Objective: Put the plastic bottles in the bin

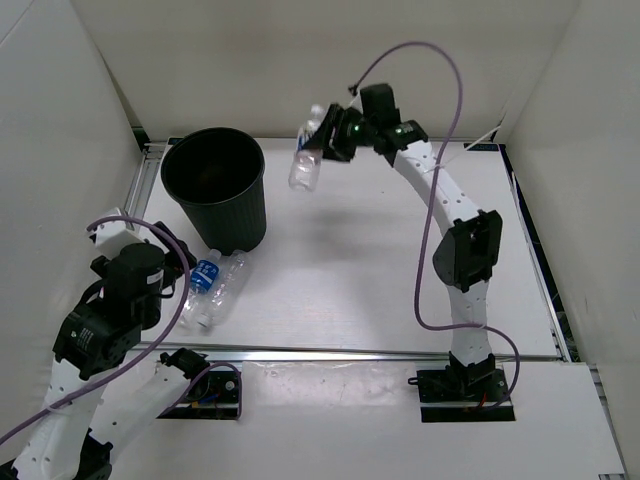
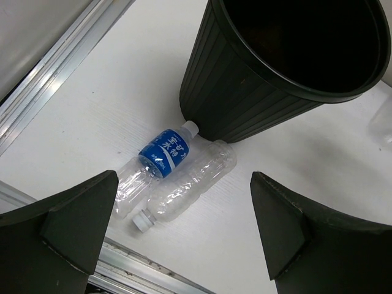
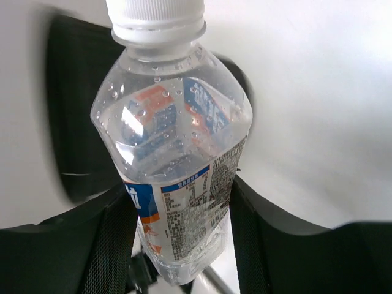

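Next, the right gripper rises, crosses the rim of the bin and dips slightly over its opening to open. The clear bottle [image 1: 306, 157] still hangs beside the bin [image 1: 215, 190].
My right gripper [image 1: 333, 135] is shut on a clear bottle with a white label [image 3: 177, 159] and holds it in the air to the right of the black ribbed bin [image 1: 215, 190]; the bottle [image 1: 306, 155] hangs tilted, cap up. Two clear bottles lie side by side on the table at the bin's foot: one blue-labelled [image 2: 156, 165], one plain [image 2: 187, 187]; both show in the top view [image 1: 212, 288]. My left gripper [image 2: 184, 245] is open and empty above and near them. The bin's rim also shows in the left wrist view [image 2: 294, 92]. No orange bottle is in view.
White walls enclose the table on the left, back and right. An aluminium rail [image 1: 350, 355] runs along the table's front edge, and another [image 2: 55, 67] along its left side.
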{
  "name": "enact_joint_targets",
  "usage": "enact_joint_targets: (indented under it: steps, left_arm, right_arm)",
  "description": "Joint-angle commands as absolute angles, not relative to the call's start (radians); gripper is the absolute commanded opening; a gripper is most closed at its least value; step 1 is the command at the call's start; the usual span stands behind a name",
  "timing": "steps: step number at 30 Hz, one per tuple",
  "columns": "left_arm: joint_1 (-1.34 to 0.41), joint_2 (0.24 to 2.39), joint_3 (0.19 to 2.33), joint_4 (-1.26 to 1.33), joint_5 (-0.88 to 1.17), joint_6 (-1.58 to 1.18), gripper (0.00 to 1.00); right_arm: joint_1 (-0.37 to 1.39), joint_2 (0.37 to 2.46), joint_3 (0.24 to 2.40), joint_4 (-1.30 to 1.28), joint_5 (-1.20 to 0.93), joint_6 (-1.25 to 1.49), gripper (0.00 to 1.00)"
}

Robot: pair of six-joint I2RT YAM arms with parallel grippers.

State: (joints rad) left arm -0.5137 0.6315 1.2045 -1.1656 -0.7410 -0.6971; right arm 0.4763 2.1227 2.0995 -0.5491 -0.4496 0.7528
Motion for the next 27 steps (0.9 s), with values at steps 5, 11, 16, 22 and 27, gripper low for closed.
enact_joint_targets:
  steps: [5, 11, 16, 22, 27]
  left_arm:
    - [-0.511, 0.649, 1.2, -1.131, -0.684, -0.653, 1.0]
    - [-0.511, 0.669, 1.213, -1.108, -0.675, -0.603, 1.0]
    - [-0.511, 0.719, 1.273, -1.137, -0.655, -0.591, 1.0]
    - [-0.511, 0.749, 1.318, -1.186, -0.634, -0.534, 1.0]
    - [-0.511, 0.749, 1.309, -1.177, -0.634, -0.525, 1.0]
  right_arm:
    - [0.518, 2.125, 2.441, -0.269, -0.448, 0.848, 0.04]
    - [0.615, 2.19, 2.508, -0.089, -0.313, 0.848, 0.07]
    - [0.658, 2.259, 2.526, -0.008, -0.279, 0.801, 0.08]
    - [0.724, 2.293, 2.528, 0.051, -0.19, 0.669, 0.15]
    - [0.759, 2.293, 2.516, -0.037, -0.181, 0.54, 0.88]
